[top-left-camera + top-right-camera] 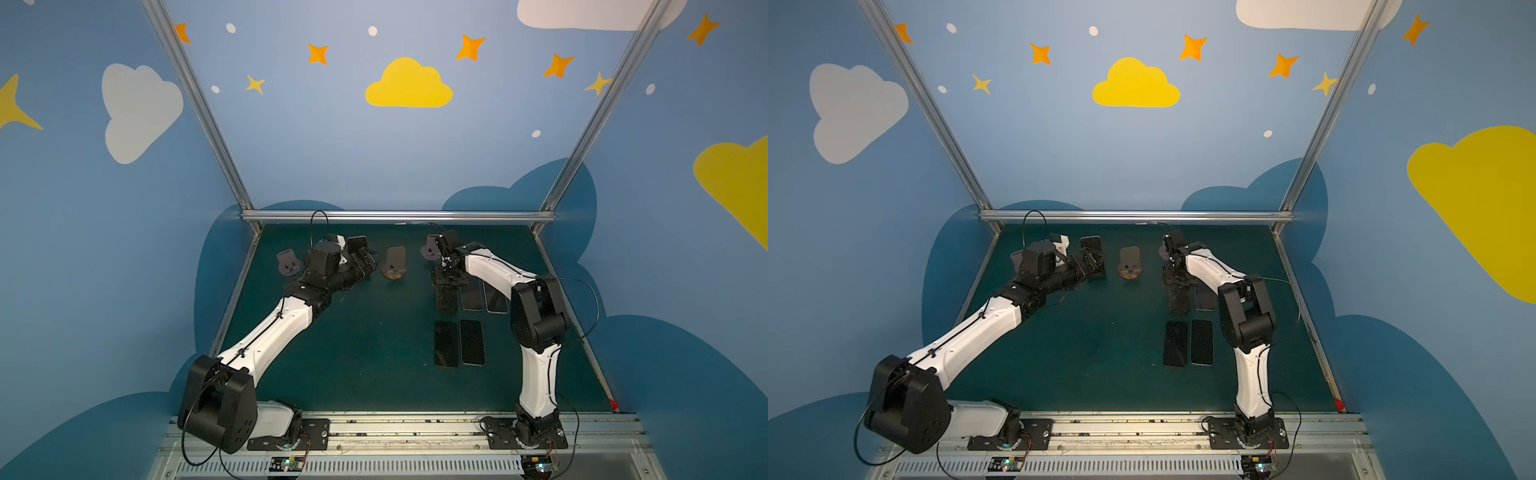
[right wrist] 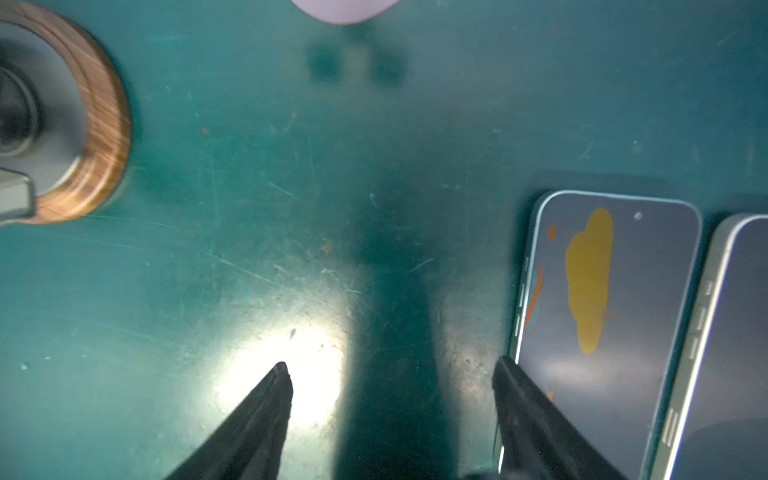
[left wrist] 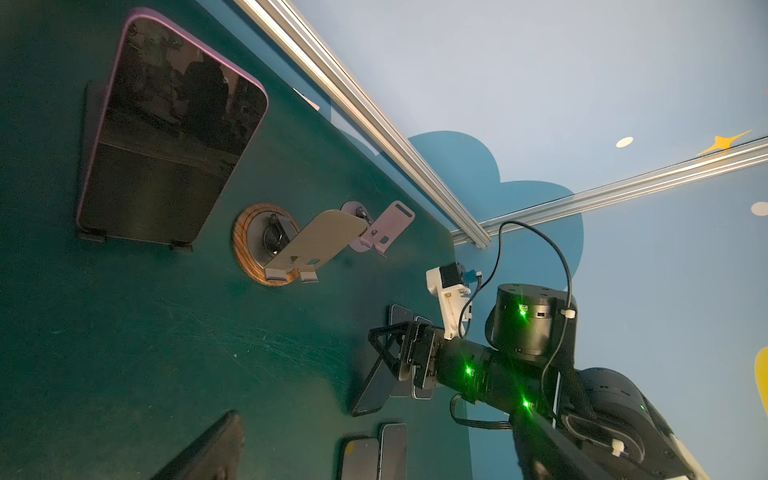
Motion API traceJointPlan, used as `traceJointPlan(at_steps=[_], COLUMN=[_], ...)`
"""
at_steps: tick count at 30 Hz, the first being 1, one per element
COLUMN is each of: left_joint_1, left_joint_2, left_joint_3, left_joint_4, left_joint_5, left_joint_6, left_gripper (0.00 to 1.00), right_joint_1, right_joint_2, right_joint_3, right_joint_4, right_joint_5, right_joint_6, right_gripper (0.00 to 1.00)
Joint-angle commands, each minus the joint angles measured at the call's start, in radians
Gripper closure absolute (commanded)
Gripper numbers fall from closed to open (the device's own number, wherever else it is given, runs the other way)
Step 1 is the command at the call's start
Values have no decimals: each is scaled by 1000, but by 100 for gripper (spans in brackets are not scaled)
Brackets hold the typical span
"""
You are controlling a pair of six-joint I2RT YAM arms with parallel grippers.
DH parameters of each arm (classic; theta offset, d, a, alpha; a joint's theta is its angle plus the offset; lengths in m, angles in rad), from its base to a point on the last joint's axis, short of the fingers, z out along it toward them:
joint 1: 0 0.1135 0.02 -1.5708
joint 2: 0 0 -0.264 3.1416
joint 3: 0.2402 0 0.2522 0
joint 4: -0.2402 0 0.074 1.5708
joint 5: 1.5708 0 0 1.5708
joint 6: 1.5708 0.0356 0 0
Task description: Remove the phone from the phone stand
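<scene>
My right gripper is holding the tilted black phone and should next go down toward the bare tabletop beside the flat phones to let it go, as only its lower end rests there.
A dark-screened phone [image 1: 356,245] [image 1: 1091,245] [image 3: 174,137] with a purple rim leans upright in a black phone stand [image 3: 92,124] at the back left. My left gripper [image 1: 363,262] [image 1: 1094,259] stands open just in front of it, facing the screen without touching it. Both of its fingers [image 3: 208,449] show at the bottom edge of the left wrist view. My right gripper [image 1: 446,286] [image 2: 392,370] points down at the table right of centre. It is shut on the sides of another black phone [image 1: 446,303] [image 3: 372,392], which is tilted with its lower end on the table.
An empty wooden-based stand [image 1: 395,264] [image 3: 266,245] sits at the back middle. Empty pink stands are at the far left [image 1: 287,262] and behind the right gripper [image 1: 428,249]. Several phones [image 1: 471,295] [image 1: 471,343] [image 2: 602,299] lie flat in rows beside and in front of the right gripper.
</scene>
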Motion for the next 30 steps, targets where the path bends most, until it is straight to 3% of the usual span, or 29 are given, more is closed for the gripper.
traceJointPlan(at_steps=[1,21,30], left_joint_1=[4,7,12], left_joint_2=[11,-3,-12], left_joint_3=[3,1,3], left_joint_4=[-1,6,11], left_joint_5=[3,10,24], left_joint_6=[14,8,3], left_gripper=[0,0,0], right_joint_1=[-5,-5,-14], right_joint_2=[8,116,217], right_joint_3=[27,114,282], right_joint_4=[-27,-64,-242], right_joint_5=[-18,-2,-59], right_joint_6=[17,25,-40], right_gripper=[33,32,33])
